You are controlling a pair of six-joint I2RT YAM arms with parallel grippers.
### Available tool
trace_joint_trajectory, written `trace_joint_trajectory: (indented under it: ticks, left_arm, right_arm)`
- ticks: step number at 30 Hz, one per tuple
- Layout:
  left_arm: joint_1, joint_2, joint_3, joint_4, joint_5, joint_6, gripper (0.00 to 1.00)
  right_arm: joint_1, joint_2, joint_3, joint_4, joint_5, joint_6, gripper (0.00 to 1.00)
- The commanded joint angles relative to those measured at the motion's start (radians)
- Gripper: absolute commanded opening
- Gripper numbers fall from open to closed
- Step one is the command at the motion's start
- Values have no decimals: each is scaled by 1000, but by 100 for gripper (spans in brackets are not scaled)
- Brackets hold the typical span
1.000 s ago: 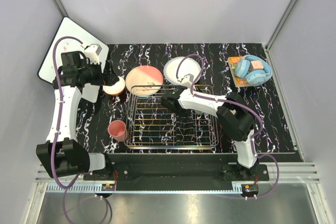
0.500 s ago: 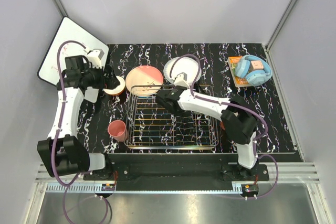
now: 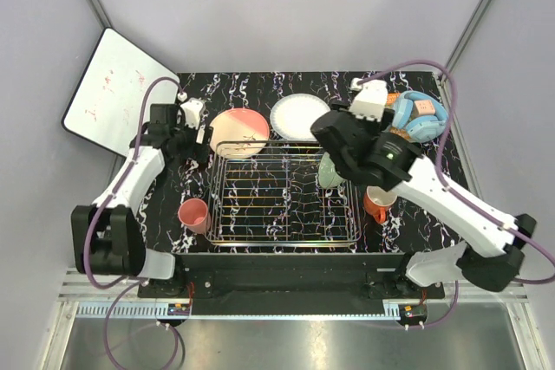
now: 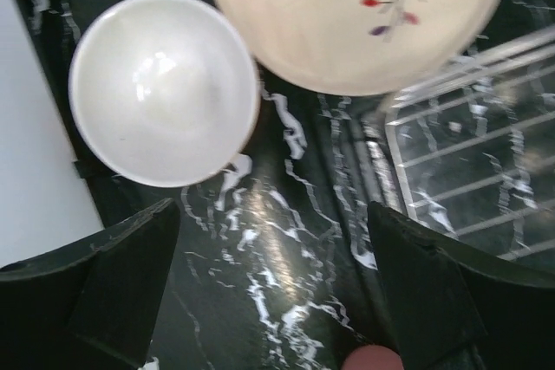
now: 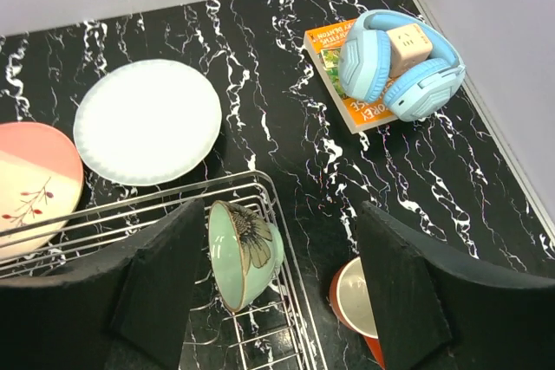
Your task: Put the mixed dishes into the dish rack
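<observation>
I should lower my left gripper toward the orange bowl, with its fingers open on either side of its rim on the side nearest the rack, because there is room there.
The dish rack (image 3: 270, 241) sits mid-table, and the mint-green bowl (image 3: 329, 171) stands on edge at its right end. My right gripper (image 3: 336, 160) hovers open above that bowl (image 5: 243, 253), fingers either side and not touching. The orange mug (image 5: 360, 301) stands just right of the rack (image 5: 290, 318). The white plate (image 3: 299, 116) and pink plate (image 3: 237, 132) lie behind the rack, the pink cup (image 3: 192, 212) to its left. My left gripper (image 4: 270, 210) is open over bare table just short of the orange bowl's cream inside (image 4: 165, 88), beside the pink plate (image 4: 355, 15).
Light-blue headphones (image 3: 416, 114) rest on an orange book (image 5: 347, 93) at the back right. A white board (image 3: 117, 93) leans off the table's back left corner. The rack's corner (image 4: 468, 171) lies right of the left gripper.
The right gripper has opened, left the mint-green bowl in the rack's right end and drawn back up to the right. The left gripper has come down, just short of the orange bowl.
</observation>
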Motion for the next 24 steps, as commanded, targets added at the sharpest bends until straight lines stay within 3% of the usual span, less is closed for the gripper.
trace_joint_trajectory:
  ticks: [1, 4, 17, 20, 24]
  left_arm:
    - [-2, 79, 14, 143, -172, 62, 91]
    - [-2, 124, 32, 178, -235, 71, 89]
    - [-37, 247, 40, 221, -252, 62, 87]
    - [-43, 271, 45, 232, -258, 64, 83]
    - [-44, 317, 60, 238, -266, 53, 67]
  right_arm:
    - [-4, -64, -89, 101, 33, -30, 77]
    - [-10, -84, -118, 107, 27, -28, 76]
    - [-66, -90, -175, 113, -4, -4, 72]
    - [-75, -90, -184, 119, -8, -4, 71]
    - [-87, -93, -198, 122, -12, -4, 69]
